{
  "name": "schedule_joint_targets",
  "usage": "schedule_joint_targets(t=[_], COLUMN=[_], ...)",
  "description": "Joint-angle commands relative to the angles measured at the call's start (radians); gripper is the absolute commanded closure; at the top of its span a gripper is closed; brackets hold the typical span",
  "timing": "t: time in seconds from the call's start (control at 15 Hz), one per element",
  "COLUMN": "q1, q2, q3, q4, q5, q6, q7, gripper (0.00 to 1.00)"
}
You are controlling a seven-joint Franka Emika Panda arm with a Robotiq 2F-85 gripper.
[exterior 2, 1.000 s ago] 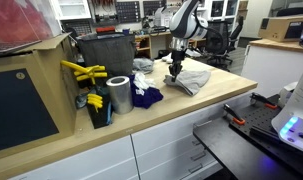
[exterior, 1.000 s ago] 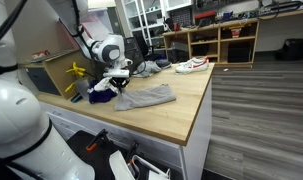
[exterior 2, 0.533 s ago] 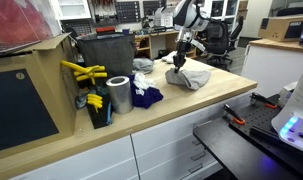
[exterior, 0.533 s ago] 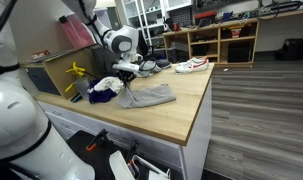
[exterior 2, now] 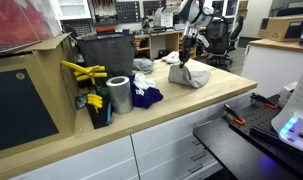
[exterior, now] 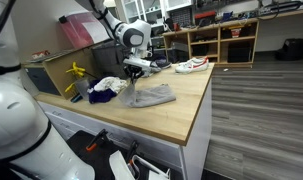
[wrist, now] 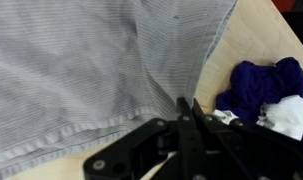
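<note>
My gripper carries the lifted edge away from the dark blue cloth next, then lets go of it over the flat part of the grey cloth.
My gripper (exterior: 134, 70) is shut on an edge of a grey striped cloth (exterior: 153, 96) and holds that part lifted above the wooden table (exterior: 181, 115). The rest of the cloth still lies on the table. In an exterior view the gripper (exterior 2: 188, 56) hangs over the cloth (exterior 2: 191, 76), which rises in a peak to it. In the wrist view the closed fingers (wrist: 187, 106) pinch the cloth (wrist: 81, 70), whose folds run toward the tips.
A dark blue cloth (wrist: 256, 85) and a white cloth (wrist: 287, 116) lie beside the grey one, also seen in an exterior view (exterior 2: 146, 96). A metal can (exterior 2: 118, 96), yellow tools (exterior 2: 83, 72) and a dark bin (exterior 2: 103, 55) stand nearby. A shoe (exterior: 192, 65) lies farther along the table.
The gripper has moved up and along the table, away from the blue and white cloths, pulling the pinched part of the grey cloth up into a peak.
</note>
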Motion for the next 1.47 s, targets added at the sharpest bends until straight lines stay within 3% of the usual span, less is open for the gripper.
schedule_joint_targets(t=[0.0, 0.47, 0.93, 1.4], q1=[-0.003, 0.016, 0.053, 0.095], q2=[0.048, 0.117, 0.138, 0.154], q3=[-0.034, -0.095, -0.153, -0.162], q4=[0.09, 0.219, 0.287, 0.32], q5=[-0.008, -0.144, -0.399, -0.596], q6=[-0.077, -0.157, -0.111, -0.077], q7=[-0.044, 0.015, 0.205, 0.355], gripper=[0.99, 0.99, 0.99, 0.99])
